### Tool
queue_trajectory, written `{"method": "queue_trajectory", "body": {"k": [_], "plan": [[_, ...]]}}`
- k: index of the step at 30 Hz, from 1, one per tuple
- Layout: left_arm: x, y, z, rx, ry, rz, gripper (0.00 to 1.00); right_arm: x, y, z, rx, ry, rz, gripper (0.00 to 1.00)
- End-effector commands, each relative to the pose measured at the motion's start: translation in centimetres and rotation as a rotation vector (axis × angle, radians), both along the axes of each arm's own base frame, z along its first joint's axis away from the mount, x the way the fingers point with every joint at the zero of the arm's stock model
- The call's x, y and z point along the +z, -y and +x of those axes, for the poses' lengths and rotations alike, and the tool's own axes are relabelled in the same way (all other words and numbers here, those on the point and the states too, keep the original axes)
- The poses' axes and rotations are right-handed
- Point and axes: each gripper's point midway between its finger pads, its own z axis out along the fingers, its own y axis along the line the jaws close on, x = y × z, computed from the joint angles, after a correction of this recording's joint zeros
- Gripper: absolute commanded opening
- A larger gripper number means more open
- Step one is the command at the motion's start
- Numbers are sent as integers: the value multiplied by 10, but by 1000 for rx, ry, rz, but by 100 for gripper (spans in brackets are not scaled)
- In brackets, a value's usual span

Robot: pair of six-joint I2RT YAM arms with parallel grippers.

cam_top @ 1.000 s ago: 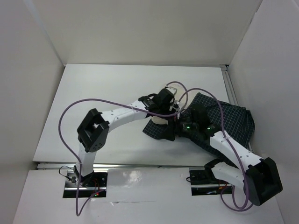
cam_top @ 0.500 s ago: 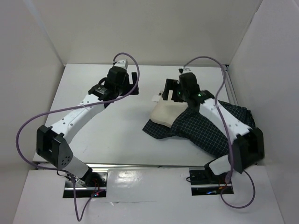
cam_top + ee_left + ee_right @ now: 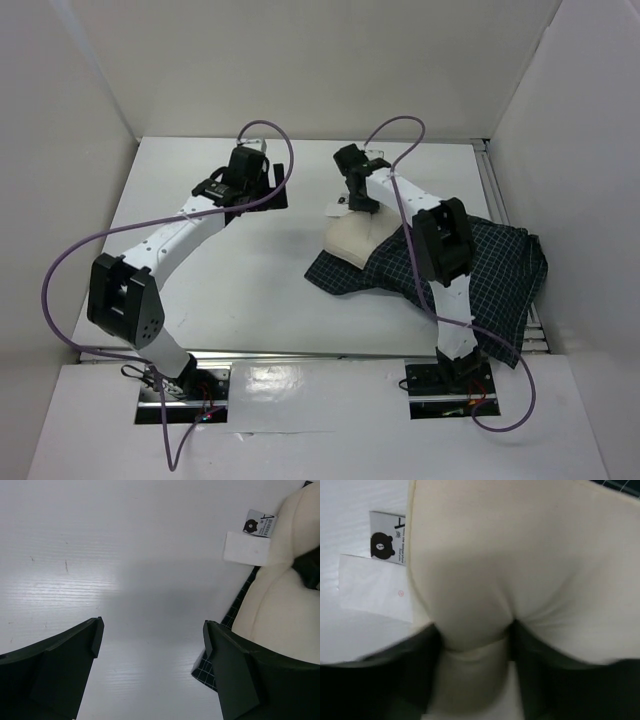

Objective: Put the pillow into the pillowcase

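My left gripper goes down toward the right in the top view next, onto the piece of the pillowcase beside the pillow, because that edge sticks out from under it.
The cream pillow [image 3: 350, 240] lies mid-table, its right part covered by the dark checked pillowcase [image 3: 470, 270]. My right gripper [image 3: 359, 200] is at the pillow's far edge. In the right wrist view my right gripper [image 3: 472, 637] is shut on a bunched fold of the pillow [image 3: 520, 555]. To the left of the pillow, my left gripper [image 3: 272, 192] hovers over bare table. Its jaws stand wide open in the left wrist view, left gripper [image 3: 150, 635] holding nothing, with the pillow [image 3: 280, 610] and a strip of pillowcase [image 3: 234, 614] at the right.
Two paper tags hang off the pillow's far left corner: a printed tag [image 3: 260, 522] and a blank white tag [image 3: 245, 547]. White walls [image 3: 90, 150] enclose the table on three sides. The pillowcase spreads to the table's right edge [image 3: 535, 300].
Both arms have swung from over the pillowcase toward the table's back. The right gripper, open half a second ago, has shut on the pillow's far edge. The pillow shows more.
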Motion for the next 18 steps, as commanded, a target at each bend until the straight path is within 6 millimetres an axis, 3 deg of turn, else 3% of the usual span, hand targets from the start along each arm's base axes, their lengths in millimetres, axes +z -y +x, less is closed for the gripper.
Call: {"method": "queue_trajectory", "body": {"k": [1, 2, 3, 5, 6, 7, 8, 9, 11, 12, 15, 18], "plan": [[10, -6, 8, 20, 36, 15, 100, -73, -6, -28, 62, -185, 27, 1], [10, -6, 8, 20, 36, 15, 100, -72, -11, -25, 122, -176, 40, 0], [10, -6, 8, 20, 36, 15, 100, -57, -31, -12, 209, -109, 125, 0], [10, -6, 8, 6, 31, 7, 100, -33, -55, -4, 408, -33, 198, 0], [12, -8, 11, 6, 37, -7, 100, 20, -87, 8, 545, 126, 335, 0], [14, -1, 11, -22, 39, -33, 100, 37, -98, 2, 671, 180, 366, 0], [15, -2, 13, -26, 43, -50, 100, 70, -115, 4, 777, 286, 420, 0], [15, -6, 15, -28, 38, -64, 100, 114, -125, -6, 866, 370, 480, 0], [15, 3, 19, -76, 46, -119, 100, 146, -130, -18, 975, 435, 486, 0], [4, 4, 21, -91, 28, -121, 100, 179, -130, -24, 1021, 505, 507, 0], [-14, 14, 21, -150, -17, -156, 100, 227, -124, -38, 1085, 607, 525, 0], [-27, 30, 27, -215, -69, -211, 100, 253, -113, -45, 1067, 660, 516, 0]]}}
